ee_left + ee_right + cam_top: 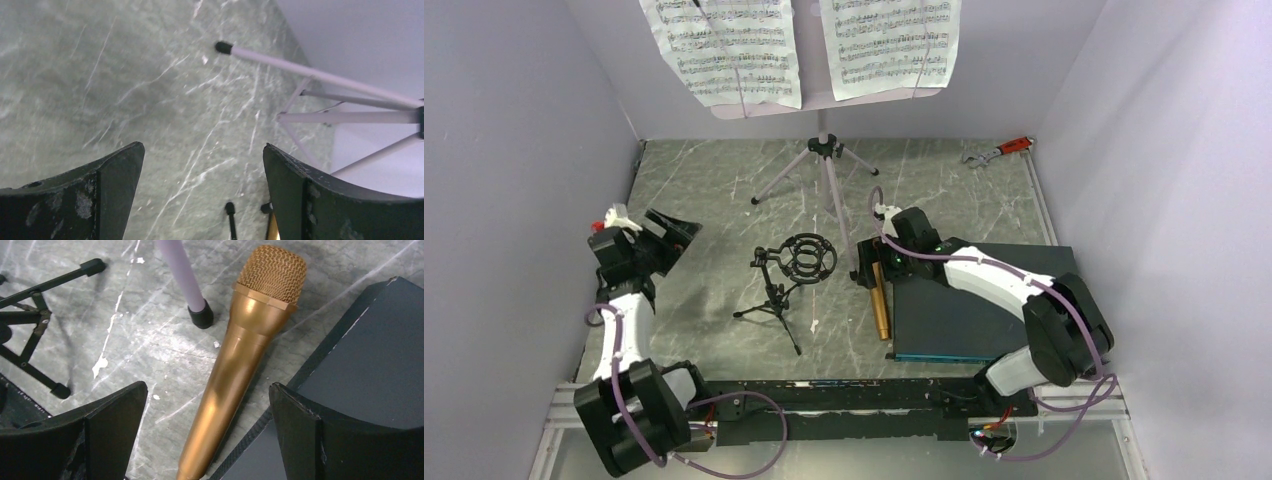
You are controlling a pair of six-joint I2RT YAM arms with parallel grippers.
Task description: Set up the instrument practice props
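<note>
The gold microphone's upper body [876, 270] [244, 356] lies below, between my right gripper's open fingers. I will lower them around it next and close just behind the microphone's mesh head.
The pale music stand [814, 100] stands at the back on its silver tripod [824, 180], with two white sheet-music pages [724, 45] on it. The black tripod mic stand with ring mount [802, 258] stands mid-table, its ring empty. The gold microphone [879, 305] lies flat on the table beside it. My right gripper [870, 262] is open and low over the microphone [240, 365], one finger on each side of its body, not touching. My left gripper [669, 235] is open and empty at the left, above bare table [203, 146].
A dark flat board [969, 300] lies right of the microphone, its edge under my right finger [350, 435]. A red-handled wrench [999, 150] lies at the back right corner. A silver tripod leg [182, 275] ends just left of the microphone head. White walls enclose the table.
</note>
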